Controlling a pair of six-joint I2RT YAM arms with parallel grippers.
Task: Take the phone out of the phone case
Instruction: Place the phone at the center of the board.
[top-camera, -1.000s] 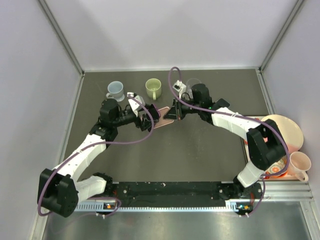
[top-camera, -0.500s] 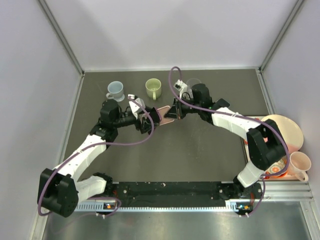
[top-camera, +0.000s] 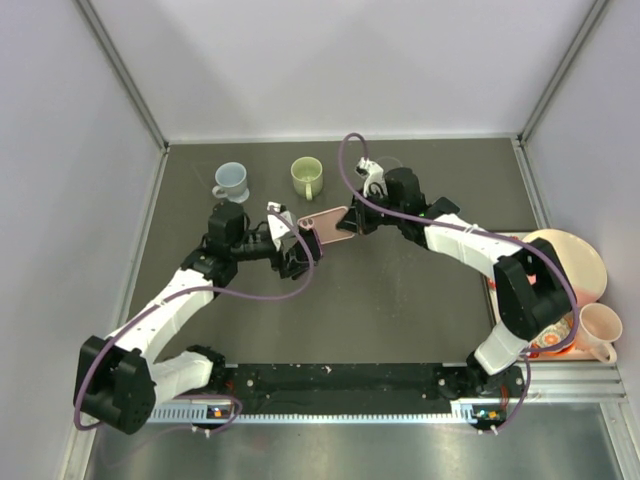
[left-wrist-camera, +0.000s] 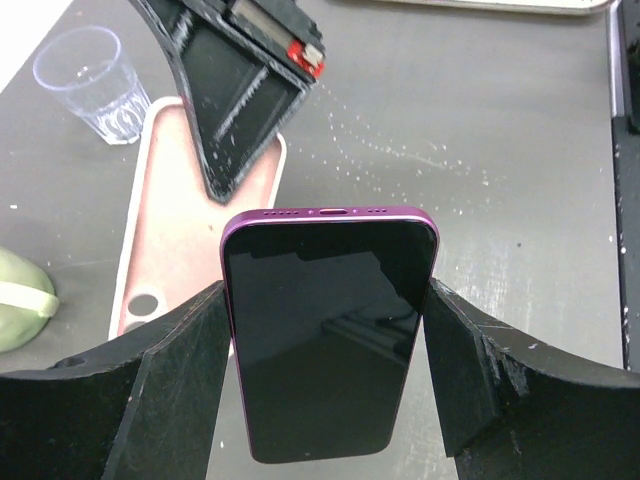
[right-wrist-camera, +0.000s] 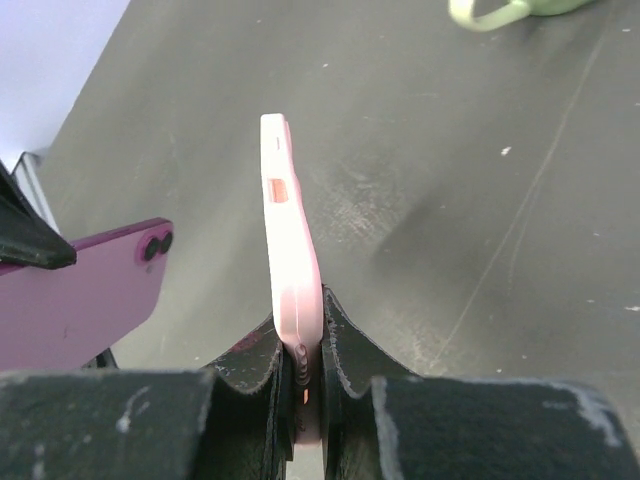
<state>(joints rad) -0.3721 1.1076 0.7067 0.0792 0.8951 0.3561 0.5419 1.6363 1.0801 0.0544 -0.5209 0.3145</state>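
Observation:
The phone goes to the left in the top view and down onto bare tabletop next for my left gripper to release, since it's out of the phone case (top-camera: 328, 223).
My left gripper (top-camera: 296, 245) is shut on the purple phone (left-wrist-camera: 330, 330); its two fingers press the phone's long sides, with the dark screen facing the wrist camera. The phone is out of the case and held above the table. My right gripper (top-camera: 352, 222) is shut on the empty pink phone case (top-camera: 328, 223). In the right wrist view the case (right-wrist-camera: 285, 220) stands edge-on between the fingers, and the phone's back with two lenses (right-wrist-camera: 80, 290) is to its left, apart from it. The case (left-wrist-camera: 165, 220) also shows beyond the phone in the left wrist view.
A blue mug (top-camera: 231, 180) and a green mug (top-camera: 307, 176) stand at the back of the table. A clear glass (left-wrist-camera: 92, 85) stands behind the right gripper. Stacked plates (top-camera: 570, 265) and a pink mug (top-camera: 600, 330) sit at the right edge.
The phone has come out of the case. My left gripper has moved slightly toward the near side with the phone. The right gripper has moved the case slightly away, now apart from the phone.

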